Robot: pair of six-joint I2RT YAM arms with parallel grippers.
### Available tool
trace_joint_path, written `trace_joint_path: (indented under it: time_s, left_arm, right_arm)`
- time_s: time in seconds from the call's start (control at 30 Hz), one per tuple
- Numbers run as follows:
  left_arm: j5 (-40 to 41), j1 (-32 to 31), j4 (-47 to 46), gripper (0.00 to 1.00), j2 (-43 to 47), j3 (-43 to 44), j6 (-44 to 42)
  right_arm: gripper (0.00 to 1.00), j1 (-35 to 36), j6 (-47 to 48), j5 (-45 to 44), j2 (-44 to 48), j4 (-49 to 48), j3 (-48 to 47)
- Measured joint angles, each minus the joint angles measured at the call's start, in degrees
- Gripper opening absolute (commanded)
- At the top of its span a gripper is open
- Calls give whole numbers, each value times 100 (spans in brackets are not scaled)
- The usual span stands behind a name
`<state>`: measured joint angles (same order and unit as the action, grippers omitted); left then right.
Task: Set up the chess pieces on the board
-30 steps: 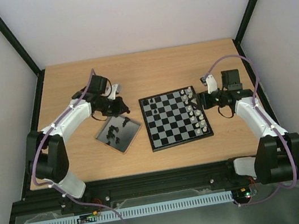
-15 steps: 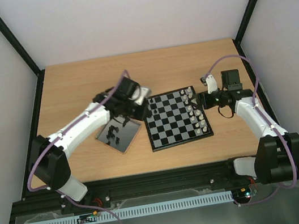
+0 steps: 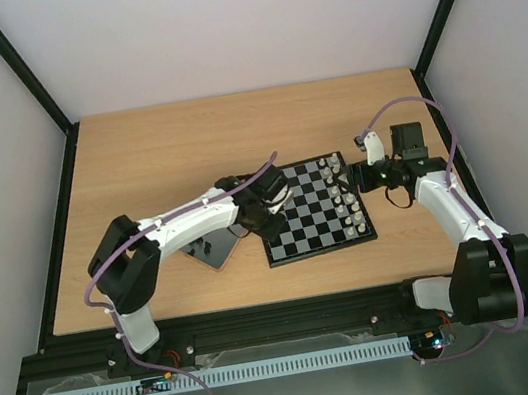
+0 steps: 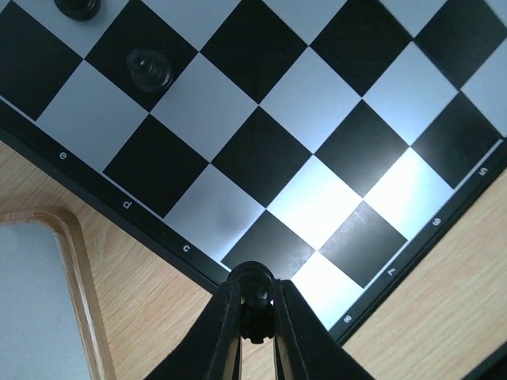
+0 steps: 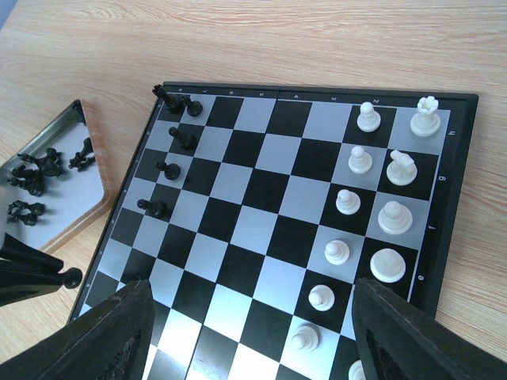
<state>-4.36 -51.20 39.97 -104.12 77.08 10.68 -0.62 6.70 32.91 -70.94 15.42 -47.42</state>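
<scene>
My left gripper lowers the black piece onto the empty square below next, along the board's tray-side edge, then releases the piece.
The board [image 3: 308, 215] lies mid-table, also in the left wrist view [image 4: 317, 103] and the right wrist view [image 5: 261, 190]. White pieces [image 5: 356, 198] fill its right two columns [image 3: 345, 194]. Several black pieces [image 5: 168, 169] stand along its left edge. My left gripper [image 3: 266, 219] is shut on a black piece [image 4: 253, 285] and hovers over the board's near left corner [image 4: 256, 309]. Its fingers and that piece [image 5: 73, 277] also show in the right wrist view. My right gripper [image 3: 355, 179] is open and empty above the board's right side [image 5: 253, 348].
A grey tray with a wooden rim [image 3: 214, 251] lies left of the board, partly under my left arm. It holds several loose black pieces [image 5: 32, 178]. Its corner shows in the left wrist view [image 4: 32, 301]. Black frame posts stand at the table's sides.
My left arm has swung right from above the tray to the board's near left corner, carrying a black piece. The right arm has not moved.
</scene>
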Motion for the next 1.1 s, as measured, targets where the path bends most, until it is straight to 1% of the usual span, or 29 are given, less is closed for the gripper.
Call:
trace_joint_path:
  time_s: [0.17, 0.3, 0.4, 0.47, 0.57, 0.63, 0.73, 0.8, 0.83, 0.9, 0.97, 1.0, 1.03, 1.1]
  left_arm:
    - [87, -2, -15, 6, -188, 0, 0]
    - [87, 0, -68, 7, -345, 0, -7]
    - [61, 0, -149, 11, -437, 0, -13]
    - [42, -2, -190, 20, -490, 0, -26]
    - [35, 0, -201, 39, -496, 2, -46]
    - [59, 0, -192, 48, -490, 2, -103]
    - [173, 72, -184, 56, -376, 0, -101]
    - [229, 160, -184, 59, -144, -15, -66]
    - [245, 264, -216, 62, 42, -61, -42]
    - [232, 595, -352, 68, 560, -284, 28]
    - [184, 1062, -520, 71, 1174, -586, 103]
    - [114, 1333, -632, 74, 1467, -754, 157]
    - [-33, 1716, -769, 80, 1814, -973, 227]
    - [-297, 2426, -990, 98, 2334, -1325, 372]
  right_arm:
    - [70, 0, 7, 0, 0, -2, 0]
    - [70, 0, 22, 0, 0, 0, 0]
    - [70, 0, 31, 0, 0, 0, 0]
    - [69, 0, 37, -2, 0, 0, 0]
    - [69, 0, 59, 7, 0, 0, 0]
    - [68, 0, 79, 31, 2, 0, 0]
    - [66, 0, 116, 94, 13, 55, -22]
    - [66, 35, 190, 114, 35, 127, -101]
    - [66, 57, 229, 114, 44, 149, -131]
    - [66, 275, 422, -35, 55, 282, -278]
    - [65, 675, 654, -166, 52, 424, -428]
    - [64, 933, 802, -271, 48, 546, -531]
    - [64, 1161, 925, -348, 33, 638, -621]
    - [62, 1596, 1139, -505, -13, 793, -774]
